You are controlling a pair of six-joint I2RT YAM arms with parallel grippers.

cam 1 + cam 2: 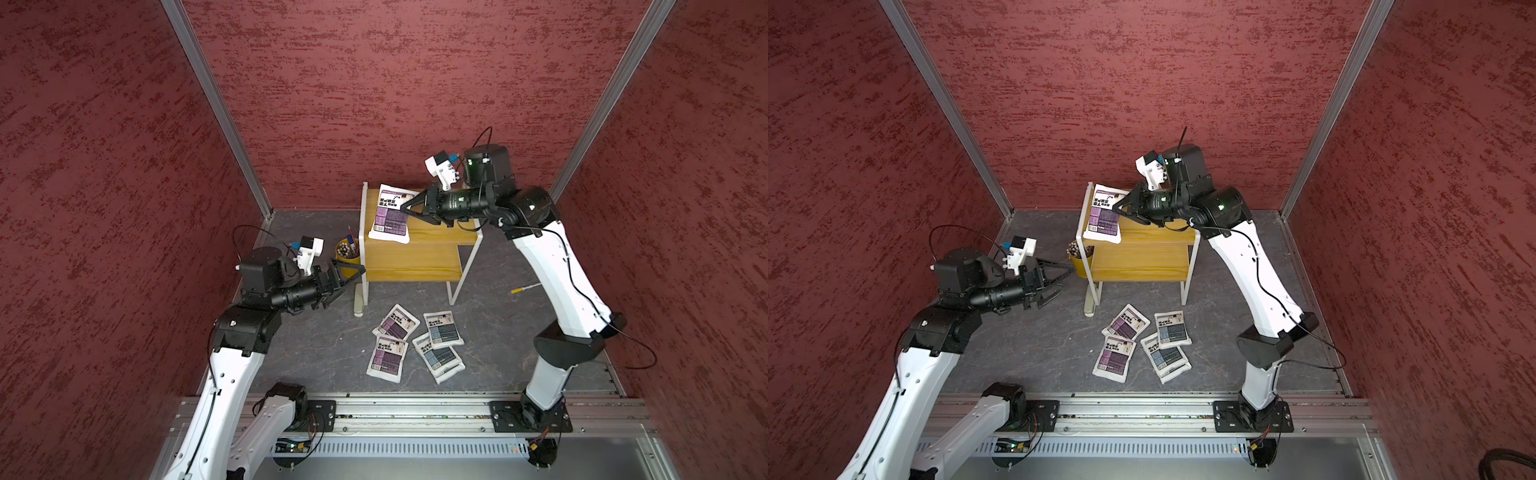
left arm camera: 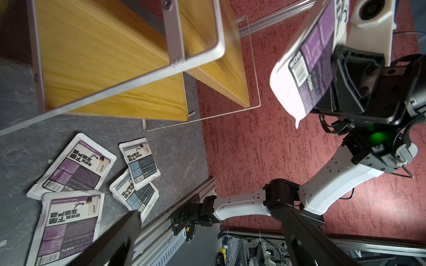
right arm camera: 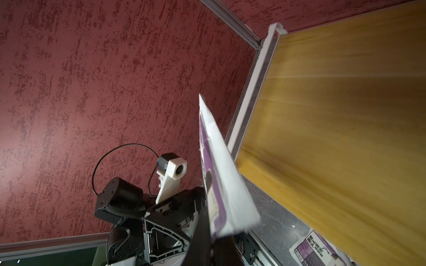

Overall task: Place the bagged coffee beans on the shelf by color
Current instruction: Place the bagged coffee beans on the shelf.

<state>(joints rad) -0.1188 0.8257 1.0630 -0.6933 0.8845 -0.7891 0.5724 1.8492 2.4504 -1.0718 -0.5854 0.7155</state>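
The tilted bag goes down onto the top board's bare end (image 1: 371,208) (image 3: 275,139) by the pen bucket next, and my right gripper releases it, as that end is below the gripper.
The shelf (image 1: 419,253) (image 1: 1142,257) (image 2: 103,59) (image 3: 334,115) stands at the back of the floor, with yellow-wood boards in a white frame. My right gripper (image 1: 405,208) (image 1: 1119,209) (image 3: 212,241) is shut on a purple-panelled coffee bag (image 1: 388,216) (image 1: 1102,218) (image 2: 306,57) (image 3: 221,172). It holds the bag tilted over the left end of the top board. On the floor in front lie two purple bags (image 1: 397,322) (image 1: 387,358) and overlapping grey-blue bags (image 1: 442,330) (image 1: 438,359). My left gripper (image 1: 353,276) (image 1: 1067,278) (image 2: 211,214) hangs open and empty beside the shelf's left legs.
A yellow pen bucket (image 1: 348,249) stands against the shelf's left side. A pale oblong case (image 1: 359,303) lies by the shelf's front left leg. A screwdriver (image 1: 525,289) lies on the floor to the right. Red walls close in three sides, and the arms' rail (image 1: 415,411) runs along the front.
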